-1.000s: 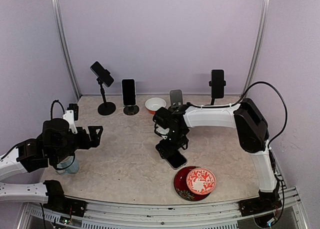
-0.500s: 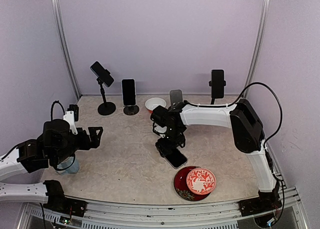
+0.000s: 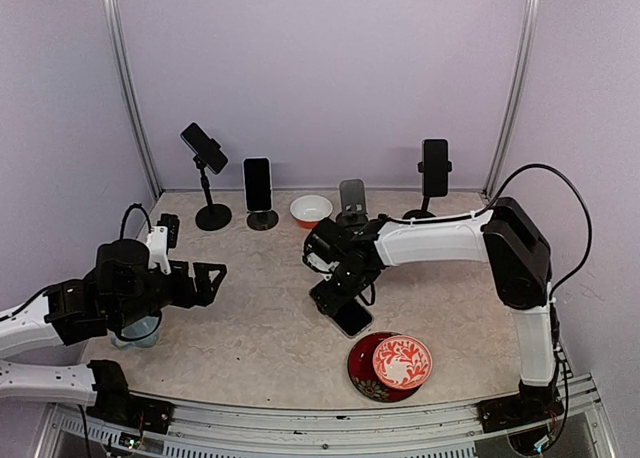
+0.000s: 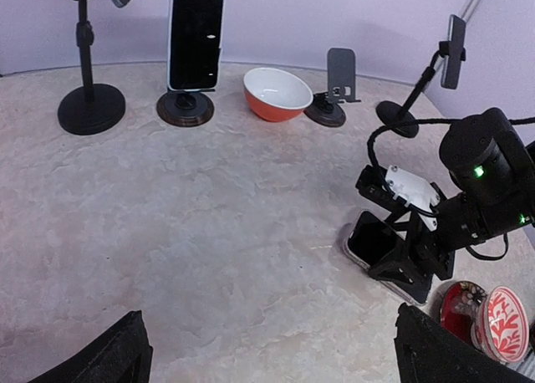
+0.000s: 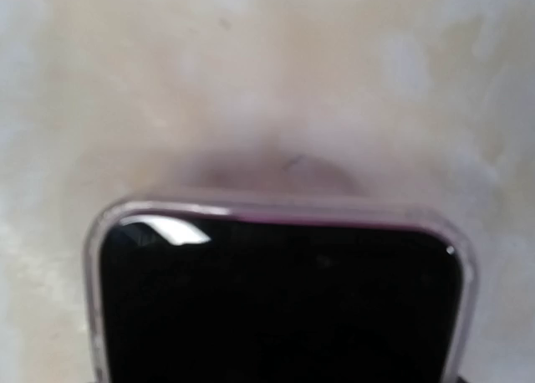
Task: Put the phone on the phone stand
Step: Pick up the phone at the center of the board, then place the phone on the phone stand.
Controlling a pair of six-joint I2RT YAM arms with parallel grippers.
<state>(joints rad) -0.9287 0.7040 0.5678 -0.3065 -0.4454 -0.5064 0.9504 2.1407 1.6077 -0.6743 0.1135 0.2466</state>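
Note:
The empty grey phone stand is outward. My right gripper should lift the flat phone outward next, tilt it upright and release it against the phone stand's backrest.
A black phone in a clear case lies on the marble table, right of centre. My right gripper is down over its far end, with the fingers straddling its long edges and shut on it. In the right wrist view the phone fills the lower frame, and the fingers themselves are out of sight. The empty grey phone stand stands at the back, also seen as the stand from the left wrist. My left gripper hovers open at the left, far from the phone, with nothing between its fingers.
Three other stands at the back hold phones: a tilted one, an upright one and a tall one. An orange bowl sits beside the grey stand. A red patterned dish lies just right of the phone. A light blue cup is under the left arm.
The right gripper's jaws have narrowed onto the phone's edges and its arm has shifted slightly. The left gripper has moved forward and to the right. The phone stays on the table.

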